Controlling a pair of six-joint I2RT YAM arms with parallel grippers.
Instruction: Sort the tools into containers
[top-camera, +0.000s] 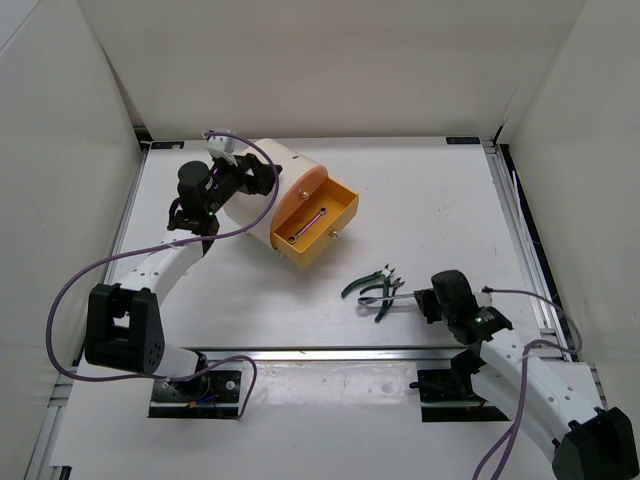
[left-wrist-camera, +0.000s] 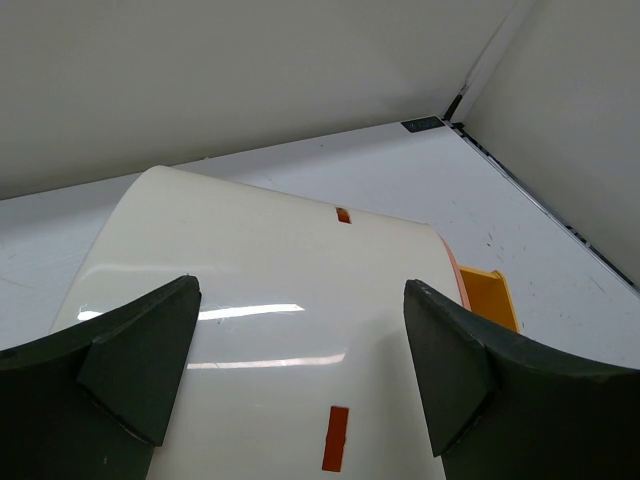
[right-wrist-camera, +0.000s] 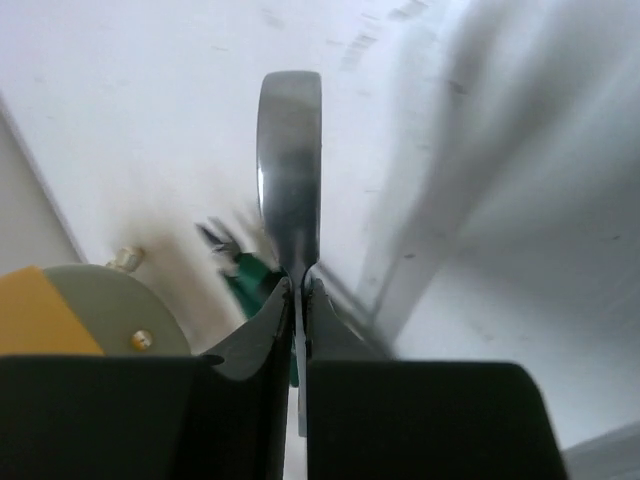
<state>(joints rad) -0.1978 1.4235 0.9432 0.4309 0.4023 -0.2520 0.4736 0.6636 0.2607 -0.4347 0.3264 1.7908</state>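
Next, my right gripper rises, moves outward over the orange drawer interior (top-camera: 319, 222) and releases the wrench, since the drawer stands open with a silver piece inside.
The cream drum cabinet (top-camera: 262, 170) lies at the back left, its peach-orange face towards the middle. One drawer (top-camera: 338, 205) is pulled out, orange inside, with a thin silver piece (top-camera: 318, 217) in it. My left gripper (top-camera: 240, 180) is open, its fingers (left-wrist-camera: 135, 365) on either side of the drum's curved wall (left-wrist-camera: 270, 290). My right gripper (top-camera: 420, 303) is shut on the silver spoon (right-wrist-camera: 290, 160), low over the table. Green-handled pliers (top-camera: 368, 284) lie just left of it and show blurred in the right wrist view (right-wrist-camera: 250, 282).
White walls close in the table at the back and both sides. A metal rail (top-camera: 520, 230) runs along the right edge. A grey-green drawer front with a brass knob (right-wrist-camera: 141, 339) shows at the lower left of the right wrist view. A purple cable (top-camera: 240, 215) loops beside the drum.
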